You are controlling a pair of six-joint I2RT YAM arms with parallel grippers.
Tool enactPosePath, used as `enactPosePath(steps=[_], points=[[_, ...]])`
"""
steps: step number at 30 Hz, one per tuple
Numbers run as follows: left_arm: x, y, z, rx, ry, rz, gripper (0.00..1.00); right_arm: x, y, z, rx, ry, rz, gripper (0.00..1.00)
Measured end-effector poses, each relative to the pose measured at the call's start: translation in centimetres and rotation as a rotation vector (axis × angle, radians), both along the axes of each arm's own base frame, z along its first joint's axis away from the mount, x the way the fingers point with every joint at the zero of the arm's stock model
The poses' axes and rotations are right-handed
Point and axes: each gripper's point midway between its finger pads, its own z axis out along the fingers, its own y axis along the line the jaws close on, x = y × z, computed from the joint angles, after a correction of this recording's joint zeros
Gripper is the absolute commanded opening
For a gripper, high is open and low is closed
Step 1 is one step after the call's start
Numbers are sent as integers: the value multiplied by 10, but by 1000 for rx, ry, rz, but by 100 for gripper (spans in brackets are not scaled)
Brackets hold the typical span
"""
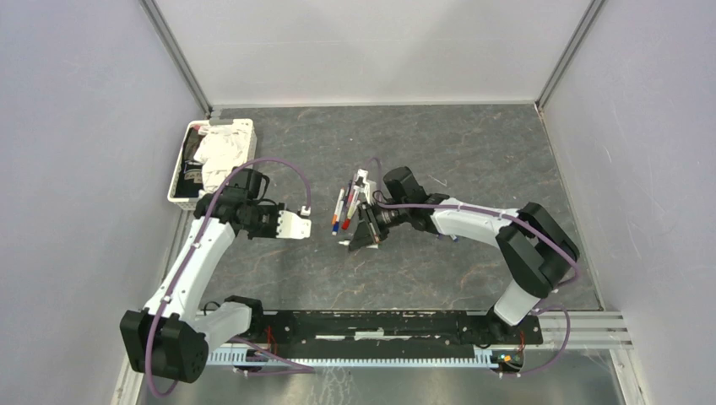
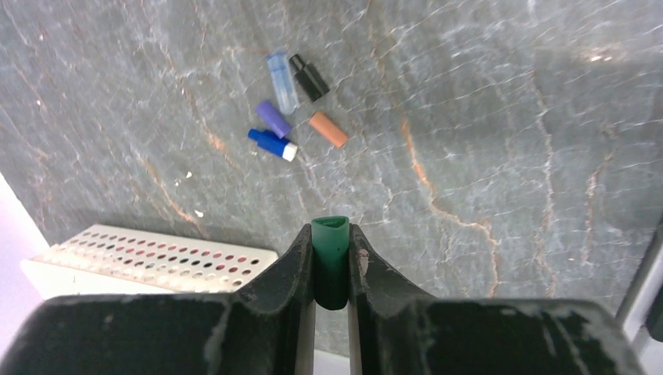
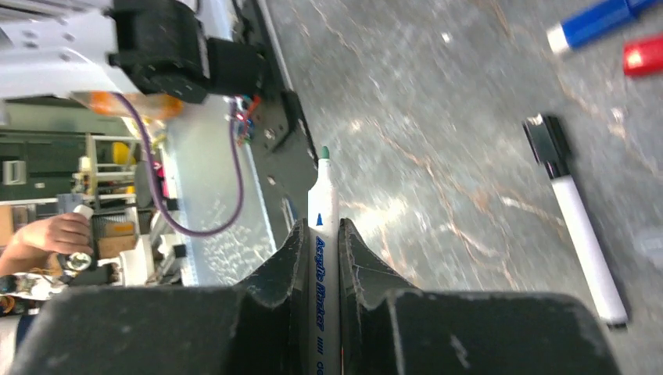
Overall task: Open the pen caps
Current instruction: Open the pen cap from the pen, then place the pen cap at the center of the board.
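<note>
My left gripper is holding the green cap (image 2: 331, 258) and will move outward and down to the bare spot (image 2: 241, 88) beside the purple cap and release it there, because the loose caps lie together.
My left gripper (image 2: 331, 231) is shut on a green pen cap (image 2: 331, 258), held above the table. Loose caps lie beyond it: pale blue (image 2: 281, 82), black (image 2: 309, 76), purple (image 2: 273, 118), orange (image 2: 327, 129) and blue (image 2: 270, 143). My right gripper (image 3: 322, 228) is shut on a white pen barrel (image 3: 322, 203) with a bare green tip (image 3: 324, 152). Nearby lie a black-capped pen (image 3: 578, 234), a blue-capped pen (image 3: 594, 22) and a red cap (image 3: 643, 56). In the top view the left gripper (image 1: 297, 225) and right gripper (image 1: 365, 232) flank several pens (image 1: 342, 207).
A white perforated tray (image 1: 246, 135) of white cloth stands at the back left; its wall shows in the left wrist view (image 2: 148, 250). Grey walls enclose the table. A black rail (image 1: 380, 325) runs along the near edge.
</note>
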Motion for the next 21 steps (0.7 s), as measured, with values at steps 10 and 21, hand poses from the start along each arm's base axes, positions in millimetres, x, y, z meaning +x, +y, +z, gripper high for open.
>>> enactPosePath(steps=[10, 21], points=[[44, 5, -33, -60, 119, 238, 2, 49, -79, 8, -191, -229, -287, 0], [116, -17, -67, -219, 200, 545, 13, 114, -225, -29, -521, -338, -829, 0]])
